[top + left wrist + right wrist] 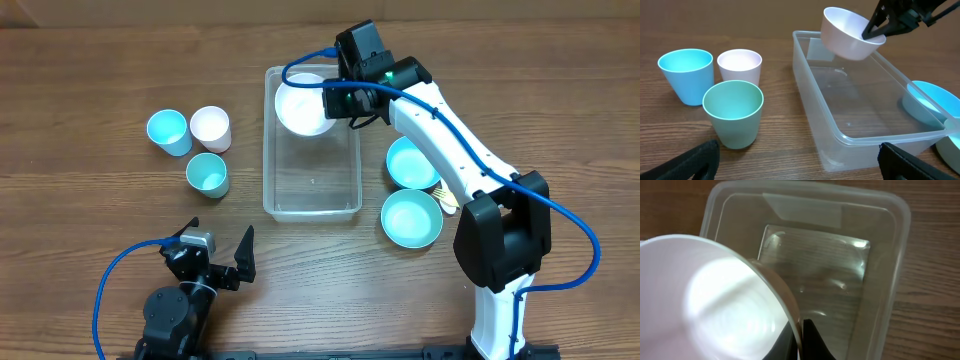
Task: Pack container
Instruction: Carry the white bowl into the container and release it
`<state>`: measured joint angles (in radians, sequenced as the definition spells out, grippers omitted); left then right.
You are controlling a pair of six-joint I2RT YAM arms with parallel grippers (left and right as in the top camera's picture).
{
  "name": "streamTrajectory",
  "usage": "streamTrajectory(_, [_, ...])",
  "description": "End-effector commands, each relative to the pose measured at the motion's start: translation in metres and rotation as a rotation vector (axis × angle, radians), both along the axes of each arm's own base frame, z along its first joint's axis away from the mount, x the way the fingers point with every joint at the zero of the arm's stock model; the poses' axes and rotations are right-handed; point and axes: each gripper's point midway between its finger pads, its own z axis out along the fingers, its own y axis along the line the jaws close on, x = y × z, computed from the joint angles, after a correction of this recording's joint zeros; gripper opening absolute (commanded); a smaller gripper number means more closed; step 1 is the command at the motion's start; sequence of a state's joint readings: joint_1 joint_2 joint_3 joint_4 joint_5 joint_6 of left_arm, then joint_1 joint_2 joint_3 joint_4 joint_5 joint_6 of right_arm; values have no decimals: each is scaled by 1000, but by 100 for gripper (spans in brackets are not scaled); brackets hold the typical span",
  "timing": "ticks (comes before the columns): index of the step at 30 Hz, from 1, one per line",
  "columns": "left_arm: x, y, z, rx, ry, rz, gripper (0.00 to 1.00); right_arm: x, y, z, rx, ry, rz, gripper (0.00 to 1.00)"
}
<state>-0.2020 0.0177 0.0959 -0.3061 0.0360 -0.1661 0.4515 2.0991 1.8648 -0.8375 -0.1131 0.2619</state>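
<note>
My right gripper moves down toward the container's bottom at the container's bare far end (815, 265) next and releases the white bowl's rim, since the bowl hangs above that end.
The clear rectangular container (312, 185) stands in the table's middle, also in the left wrist view (875, 130) and the right wrist view (885, 255). My right gripper (340, 100) is shut on the rim of a white bowl (303, 106) and holds it above the container's far end; the bowl shows in the left wrist view (847, 35) and fills the right wrist view (710, 300), fingers (801, 339) pinching its rim. My left gripper (218, 250) is open and empty near the front edge, its fingertips low in the left wrist view (800, 162).
Three cups stand left of the container: blue (168, 131), white (211, 127), teal (208, 173). A blue bowl and a teal bowl (411, 162) (411, 217) lie right of it, under the right arm. A pale utensil (446, 198) lies between them.
</note>
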Motion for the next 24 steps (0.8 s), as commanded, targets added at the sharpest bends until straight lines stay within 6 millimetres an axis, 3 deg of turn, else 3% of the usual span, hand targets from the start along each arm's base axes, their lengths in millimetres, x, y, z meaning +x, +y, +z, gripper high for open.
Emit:
streamTrajectory(1, [1,2,0,-13,-2,11,100,10,-10,5,-18,-34,-85,4])
streamTrajectory(4, [1,2,0,-13,-2,11,100,13,-6,4,-12,-44,-81,4])
streamTrajectory(8, [1,2,0,-13,-2,11,100,8,7,-20,-44,-15,-59,4])
streamTrajectory(14, [1,2,0,-13,-2,11,100,12,0,-34,-89,-9,-115,4])
streamTrajectory(15, [1,2,0,-13,-2,11,100,11,0,-34,-90,-6,-114,10])
streamTrajectory(17, [1,2,0,-13,-2,11,100,13,0,-33,-86,-14,-115,47])
streamTrajectory(18, [1,2,0,-13,-2,11,100,14,1,-32,-82,-19,-115,56])
streamTrajectory(24, [1,2,0,-13,-2,11,100,16,4,-28,-68,-29,-110,56])
